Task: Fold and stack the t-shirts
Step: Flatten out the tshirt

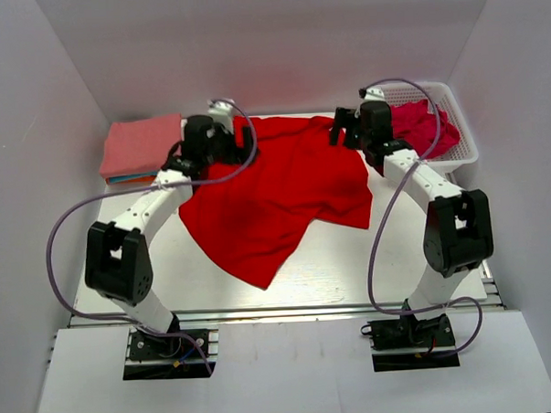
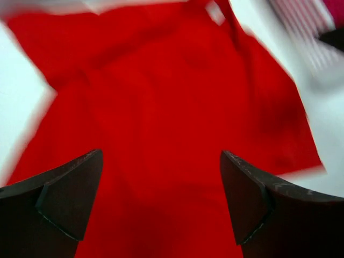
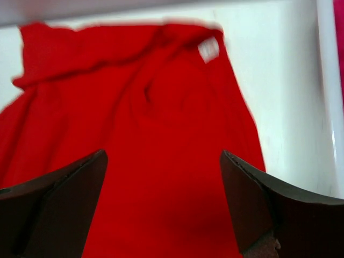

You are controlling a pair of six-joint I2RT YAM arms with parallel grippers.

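The red t-shirt's near corner (image 1: 264, 281) juts out alone over bare table, so my left gripper will go back toward my base and down onto it.
A bright red t-shirt (image 1: 275, 193) lies spread and rumpled across the middle of the table, its collar toward the back. My left gripper (image 1: 234, 140) hovers open over its back left part; in the left wrist view the fingers (image 2: 64, 199) stand wide apart above the red cloth (image 2: 172, 107), holding nothing. My right gripper (image 1: 339, 132) hovers open over the shirt's back right part; in the right wrist view (image 3: 164, 199) it is empty above the cloth (image 3: 161, 134). The small white neck tag (image 3: 208, 49) shows ahead of it, and also in the left wrist view (image 2: 215, 12).
A folded stack topped by a salmon-pink shirt (image 1: 137, 147), with teal and orange edges under it, sits at the back left. A white lattice basket (image 1: 456, 153) at the back right holds a crimson-pink shirt (image 1: 423, 127). The basket's wall (image 3: 328, 80) is close to the right gripper.
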